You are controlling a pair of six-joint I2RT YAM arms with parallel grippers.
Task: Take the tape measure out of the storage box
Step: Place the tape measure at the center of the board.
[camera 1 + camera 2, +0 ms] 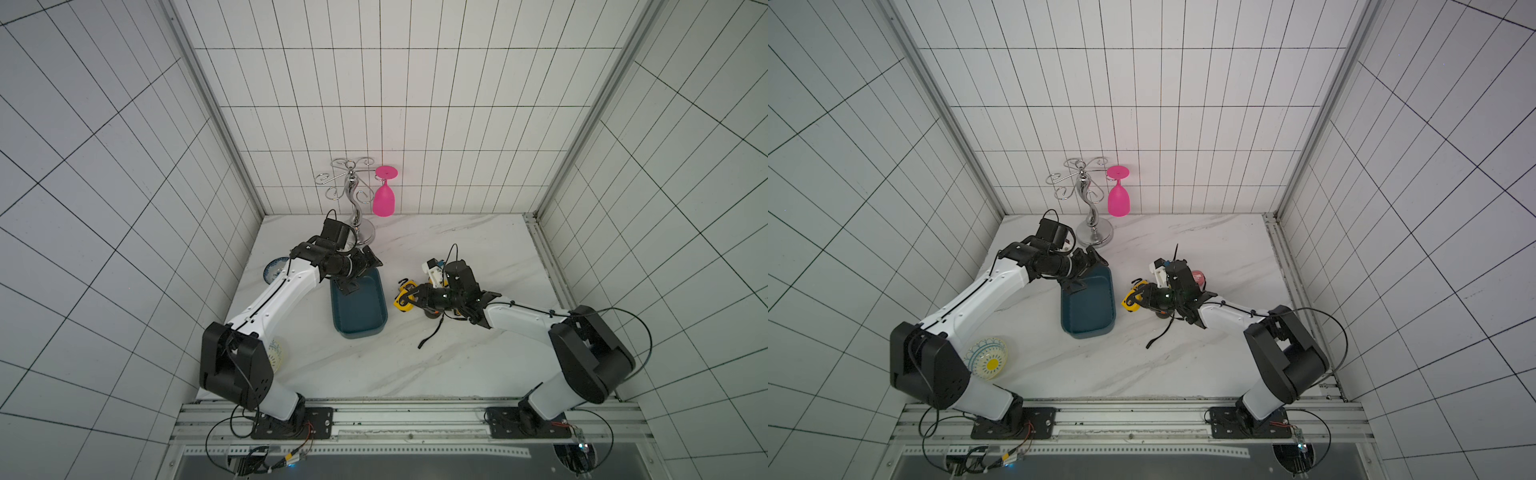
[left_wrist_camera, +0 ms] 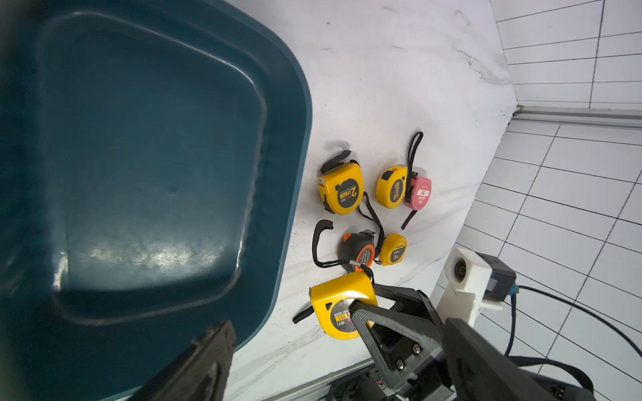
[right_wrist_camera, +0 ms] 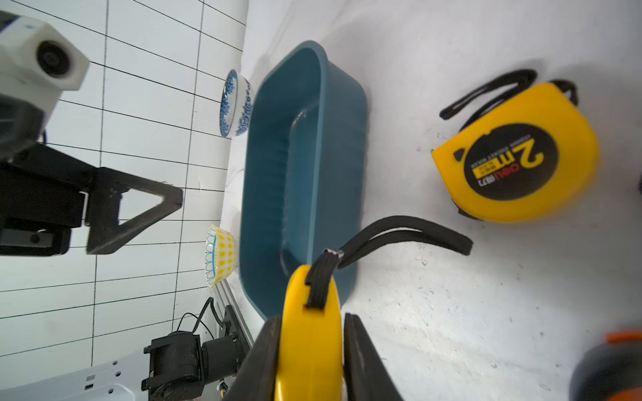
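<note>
I will next lower my right gripper and release the yellow tape measure (image 2: pixel 333 305) on the free spot of the bare tabletop beside the box, below my shut fingers.
The dark teal storage box (image 1: pixel 359 309) (image 1: pixel 1088 309) lies mid-table, and its floor (image 2: pixel 156 145) shows bare in the left wrist view. Just right of the box, outside it, my right gripper (image 1: pixel 409 298) (image 1: pixel 1138 297) (image 3: pixel 311 347) is shut on a yellow tape measure (image 2: pixel 333 305) (image 3: pixel 311 323), whose black strap hangs free. My left gripper (image 1: pixel 359 272) (image 1: pixel 1084 270) (image 2: pixel 340 368) hovers over the box's far end, jaws wide open and nothing between them. Its finger (image 3: pixel 139 208) shows in the right wrist view.
Several more tape measures lie on the table right of the box: yellow ones (image 2: pixel 342 191) (image 2: pixel 391 187) (image 2: pixel 394 248), a pink one (image 2: pixel 418 192), a black-orange one (image 2: pixel 357 251). A glass rack (image 1: pixel 353 199) holding a pink glass (image 1: pixel 384 195) stands behind. Patterned bowls (image 3: pixel 234 104) (image 1: pixel 988 357) sit left.
</note>
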